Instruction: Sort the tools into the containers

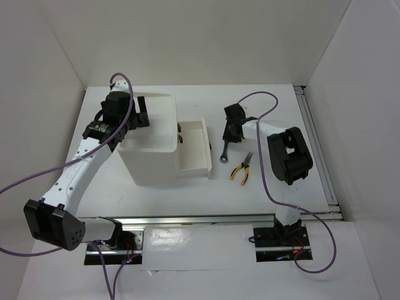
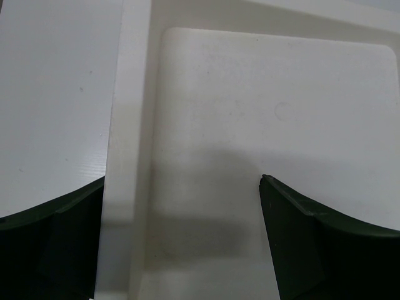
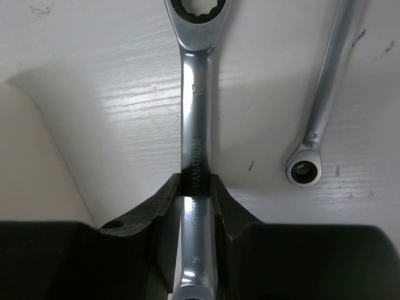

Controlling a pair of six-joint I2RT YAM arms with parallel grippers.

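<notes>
The open drawer is empty. My right gripper will lift over the drawer's nearer side, then release the ratchet wrench from above so that it drops into the drawer.
My right gripper (image 1: 232, 134) is shut on the shaft of a silver ratchet wrench (image 3: 195, 112), close over the table just right of the open drawer; the wrench's lower end shows in the top view (image 1: 223, 154). A second, thinner silver wrench (image 3: 315, 119) lies on the table beside it. Yellow-handled pliers (image 1: 242, 169) lie on the table nearby. My left gripper (image 2: 182, 180) is open and empty above the white box's recessed top tray (image 2: 250, 94); it also shows in the top view (image 1: 142, 112). The screwdrivers are not in view.
The white box (image 1: 150, 165) stands left of centre with one shallow drawer (image 1: 194, 164) slid out to the right. Its cream edge (image 3: 31, 169) shows at the left of the right wrist view. White walls enclose the table on three sides. A rail (image 1: 315, 150) runs along the right edge.
</notes>
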